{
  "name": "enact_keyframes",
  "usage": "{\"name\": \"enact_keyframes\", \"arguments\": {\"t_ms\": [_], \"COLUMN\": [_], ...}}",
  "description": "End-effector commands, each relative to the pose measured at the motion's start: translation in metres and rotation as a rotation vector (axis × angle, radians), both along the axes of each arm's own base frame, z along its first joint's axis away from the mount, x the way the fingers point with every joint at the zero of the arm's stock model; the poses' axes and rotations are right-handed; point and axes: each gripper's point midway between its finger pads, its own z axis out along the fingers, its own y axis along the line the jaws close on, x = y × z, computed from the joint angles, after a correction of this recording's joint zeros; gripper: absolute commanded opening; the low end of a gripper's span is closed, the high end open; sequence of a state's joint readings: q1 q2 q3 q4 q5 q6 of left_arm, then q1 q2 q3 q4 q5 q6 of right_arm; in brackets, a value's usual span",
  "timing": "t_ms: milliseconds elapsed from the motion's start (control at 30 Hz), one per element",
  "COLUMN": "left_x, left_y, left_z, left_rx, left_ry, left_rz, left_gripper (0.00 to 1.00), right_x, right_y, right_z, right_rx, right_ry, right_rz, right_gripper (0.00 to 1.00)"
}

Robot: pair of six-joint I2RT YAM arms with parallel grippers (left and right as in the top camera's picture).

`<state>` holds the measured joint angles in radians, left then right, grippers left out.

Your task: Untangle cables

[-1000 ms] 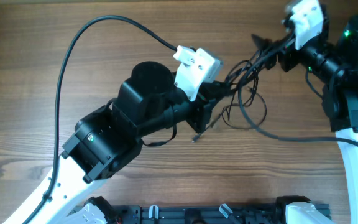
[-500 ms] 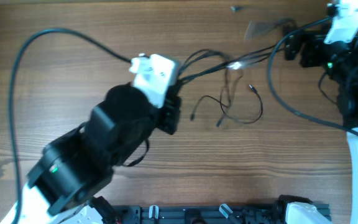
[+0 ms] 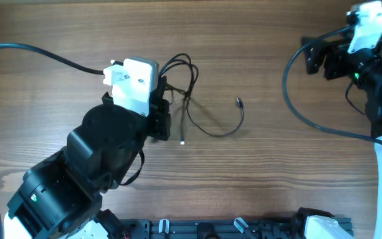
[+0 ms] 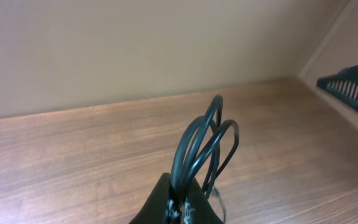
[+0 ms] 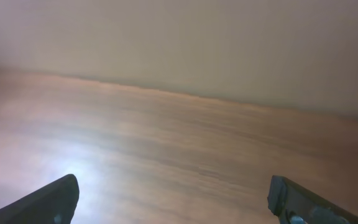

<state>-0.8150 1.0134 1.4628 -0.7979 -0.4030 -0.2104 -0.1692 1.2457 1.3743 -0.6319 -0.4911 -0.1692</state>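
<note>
My left gripper should next bring the bunched cable loops toward the trailing piece of cable with the small plug (image 3: 208, 130), then open over the wood.
The cables (image 3: 207, 126) are thin black cords. Loops of them rise from my left gripper (image 3: 163, 89), and one strand trails right over the wood to a small plug (image 3: 239, 102). Another end (image 3: 182, 141) lies below the gripper. In the left wrist view my left gripper (image 4: 182, 200) is shut on the cables (image 4: 204, 140), whose loops stand up above the fingertips. My right gripper (image 3: 310, 56) is at the far right, well apart from the cables. In the right wrist view it (image 5: 179, 205) is wide open and empty over bare wood.
Thick black camera cables (image 3: 38, 52) (image 3: 297, 113) arc from the left wrist and the right wrist. The wooden table (image 3: 257, 179) carries a black rail (image 3: 231, 229) at its front edge. My right gripper's fingertip (image 4: 353, 87) shows at the right of the left wrist view.
My left gripper has pulled the cables to the left. My right gripper has let them go and drawn back right. The bundle has spread into loose strands.
</note>
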Motion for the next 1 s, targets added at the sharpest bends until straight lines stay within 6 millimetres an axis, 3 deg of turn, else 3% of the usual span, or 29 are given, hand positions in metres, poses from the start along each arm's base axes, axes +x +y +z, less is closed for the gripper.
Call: {"name": "enact_keyframes", "arguments": {"t_ms": [0, 100, 233, 300, 333, 367, 433, 567, 800, 967], "left_x": [0.002, 0.005, 0.016, 0.030, 0.037, 0.041, 0.044, 0.052, 0.059, 0.062], "left_y": [-0.003, -0.008, -0.020, -0.034, -0.039, -0.036, -0.027, 0.003, 0.078, 0.123], "left_z": [0.010, 0.010, 0.020, 0.019, 0.009, 0.003, -0.004, -0.023, -0.068, -0.082], "left_rx": [-0.046, -0.052, -0.088, -0.098, -0.072, -0.051, -0.043, -0.088, -0.075, -0.107], "left_ry": [-0.020, -0.022, -0.061, -0.070, -0.050, -0.042, -0.019, 0.079, 0.278, 0.355], "left_rz": [-0.005, -0.015, -0.016, -0.016, -0.005, 0.023, 0.080, 0.207, 0.436, 0.548], "left_gripper": [0.04, 0.13, 0.06, 0.12, 0.55, 0.76, 0.99, 1.00, 1.00, 1.00], "right_x": [-0.023, -0.036, -0.036, -0.038, -0.039, -0.039, -0.042, -0.047, -0.047, -0.043], "right_y": [0.051, 0.067, 0.067, 0.067, 0.066, 0.065, 0.065, 0.066, 0.073, 0.120], "right_z": [0.014, 0.022, 0.021, 0.017, 0.013, 0.010, 0.006, -0.001, -0.020, -0.050], "right_rx": [0.053, 0.107, 0.110, 0.119, 0.121, 0.120, 0.131, 0.159, 0.281, 0.332], "right_ry": [-0.081, -0.106, -0.102, -0.076, -0.056, -0.040, -0.013, 0.042, 0.199, 0.348], "right_rz": [0.366, 0.473, 0.472, 0.470, 0.461, 0.449, 0.444, 0.437, 0.398, 0.500], "right_gripper": [1.00, 1.00, 1.00, 1.00, 1.00, 1.00, 1.00, 1.00, 1.00, 1.00]}}
